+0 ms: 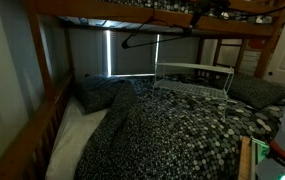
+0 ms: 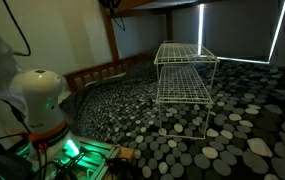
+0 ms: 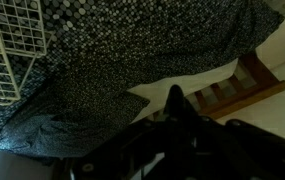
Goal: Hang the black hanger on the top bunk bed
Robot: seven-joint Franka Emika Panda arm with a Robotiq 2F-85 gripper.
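The outline of the hanger is already just below the brown wooden bar [image 1: 181,17] of the top bunk bed [image 1: 102,10], so my gripper should next move gently outward to the bar and let go of the hanger there.
The black hanger [image 1: 150,38] shows in an exterior view as a thin dark outline just under the brown wooden rail of the top bunk bed [image 1: 102,10]. My gripper [image 1: 200,18] is up by that rail, at the hanger's right end, and looks shut on it. The hanger slants down to the left, and I cannot tell whether its hook touches the rail. In the wrist view my jaws [image 3: 175,100] form one dark closed tip high above the lower bed. The dark shapes around them are too dim to separate. The rail also shows in the exterior view beside the robot base [image 2: 152,4].
A white wire rack [image 1: 221,96] [image 2: 185,70] [image 3: 7,50] stands on the lower bed's speckled blanket [image 1: 172,130]. A dark pillow [image 1: 257,90] lies at the right. The lower bed's wooden side rail [image 1: 32,130] [image 3: 237,90] runs along the edge. The robot base [image 2: 37,100] is close by.
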